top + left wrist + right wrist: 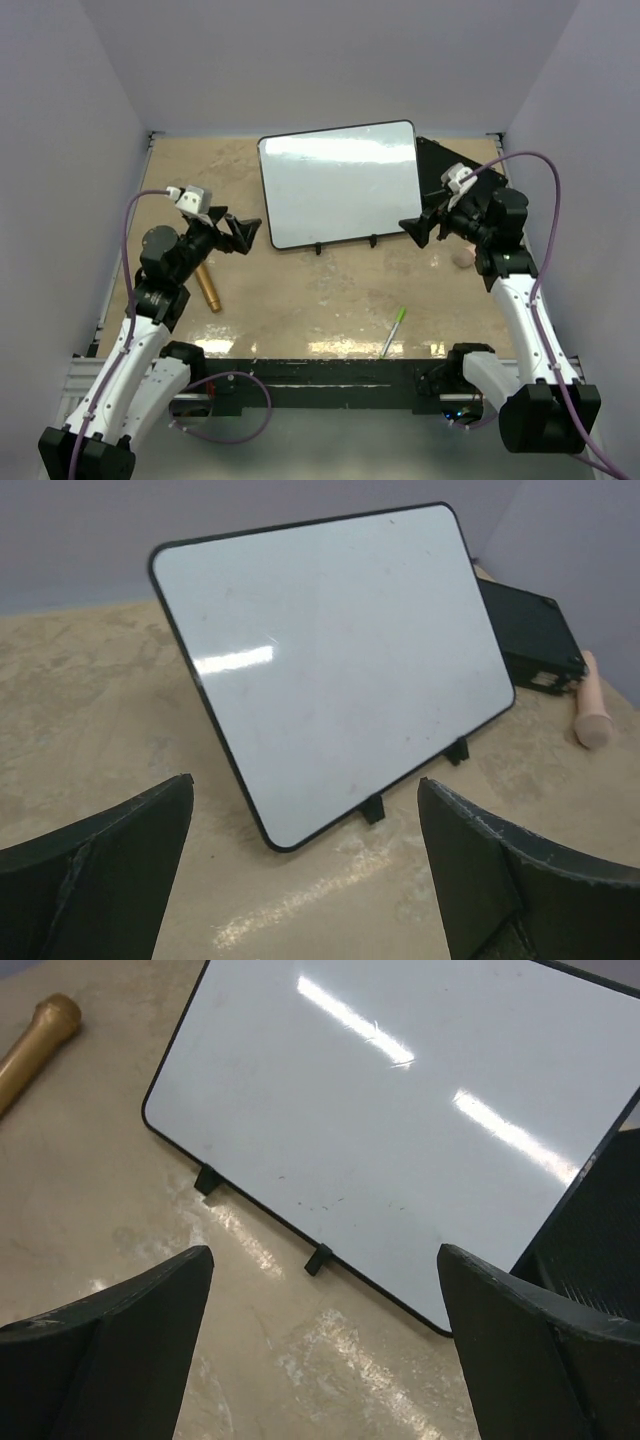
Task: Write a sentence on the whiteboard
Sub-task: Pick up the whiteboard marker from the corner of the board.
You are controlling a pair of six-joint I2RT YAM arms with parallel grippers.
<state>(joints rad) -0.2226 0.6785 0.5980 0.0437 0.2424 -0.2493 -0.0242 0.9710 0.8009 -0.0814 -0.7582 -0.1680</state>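
My left gripper moves across and down onto the pen's green cap (401, 314) next, below it, to the right in the top view, as the board is blank.
The whiteboard (340, 185) stands tilted back on two small black feet at the middle of the table, its glossy face blank apart from faint specks. It fills about a quarter of the left wrist view (330, 660) and just under half of the right wrist view (400, 1110). My left gripper (245, 233) hovers open just off the board's lower left corner, nothing between its fingers (305, 780). At the lower right corner my right gripper (415, 228) is likewise open and empty (325, 1250). A white pen with a green cap (393, 332) lies on the table near the front edge, apart from both grippers.
A thick black box (450, 165) lies behind the whiteboard's right side (530, 635). A gold cylinder (208, 288) rests on the table under the left arm (35, 1045). A pinkish object (462, 258) lies by the right arm (592, 705). Walls close in three sides.
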